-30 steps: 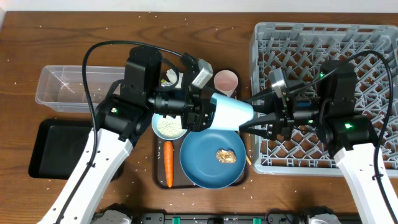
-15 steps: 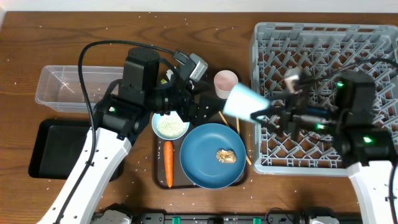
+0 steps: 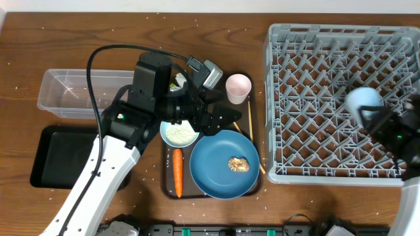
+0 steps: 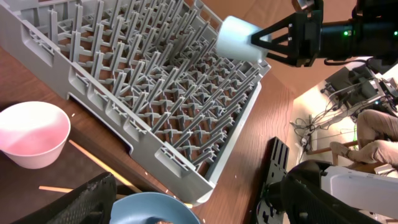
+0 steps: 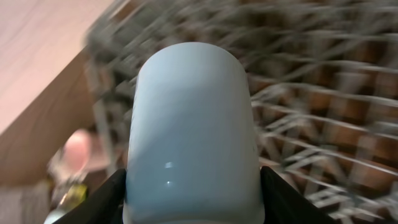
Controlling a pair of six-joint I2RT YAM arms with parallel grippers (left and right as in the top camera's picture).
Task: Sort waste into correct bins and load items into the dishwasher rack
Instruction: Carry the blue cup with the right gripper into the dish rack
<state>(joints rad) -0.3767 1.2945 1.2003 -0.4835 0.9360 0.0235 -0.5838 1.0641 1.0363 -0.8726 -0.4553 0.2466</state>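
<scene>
My right gripper should move the light-blue cup back and down, to the right in the overhead view, onto the grey rack's near corner [image 3: 386, 156], where the rack's wires are empty.
My right gripper [image 3: 371, 113] is shut on the light-blue cup [image 3: 363, 101] and holds it above the right part of the grey dishwasher rack [image 3: 315, 39]. The cup fills the right wrist view [image 5: 193, 118], between the black fingers [image 5: 99, 199]. My left gripper [image 3: 230, 119] is open and empty over the brown tray, above the blue plate [image 3: 216, 172] that carries a brown lump [image 3: 237, 164]. The pink cup [image 3: 238, 87], chopsticks [image 3: 249, 123], white bowl of rice [image 3: 179, 134] and carrot [image 3: 177, 173] are on that tray. The left wrist view shows the held cup [image 4: 237, 38] and the pink cup [image 4: 31, 134].
The clear tub [image 3: 72, 92] and the black tray [image 3: 56, 160] lie at the left. A green-yellow wrapper [image 3: 178, 81] shows behind the left arm. The brown serving tray [image 3: 168, 191] sits in the middle. White grains are scattered on the wooden table.
The left gripper let go of the light-blue cup and stayed over the tray. The right gripper took the cup and carried it right, from the tray to over the rack.
</scene>
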